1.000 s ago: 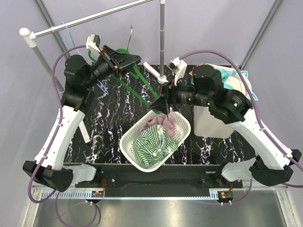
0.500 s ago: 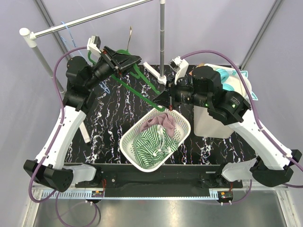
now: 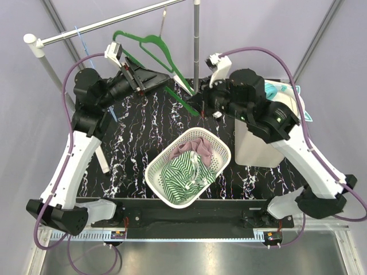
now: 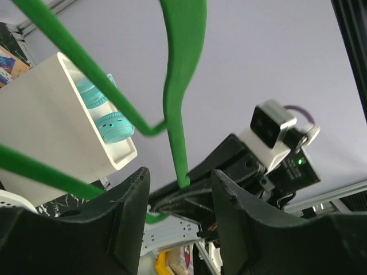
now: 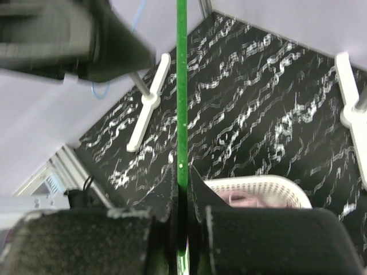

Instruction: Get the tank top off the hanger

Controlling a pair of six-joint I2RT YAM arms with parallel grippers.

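The hanger is bare, so the robot's right gripper will move outward and to the left in the top view, toward the metal bar (image 3: 132, 16), and let go of the hanger's lower end.
The green hanger (image 3: 153, 44) is bare and tilted in the air above the table. My right gripper (image 3: 201, 110) is shut on one thin green bar of it (image 5: 182, 86), which runs straight up between the fingers of that gripper (image 5: 182, 179). My left gripper (image 3: 165, 75) stands open just below the hanger's shoulder. In the left wrist view a tip of the hanger (image 4: 183, 91) is held by the right gripper, beyond the empty jaws of the left gripper (image 4: 179, 212). The mauve tank top (image 3: 196, 146) lies crumpled in the white basket (image 3: 153, 179), on a green striped garment (image 3: 182, 175).
A metal rail (image 3: 109, 23) on white posts crosses the back left, and a vertical pole (image 3: 196, 46) stands behind the hanger. A white bin (image 3: 261, 146) with teal items (image 3: 277, 91) sits at the right. White stand feet (image 5: 146, 103) rest on the black marbled table (image 3: 132, 143).
The right gripper left the basket, shut on the hanger's bar and rose toward the back. The left gripper opened and let go of the hanger, which swung upward.
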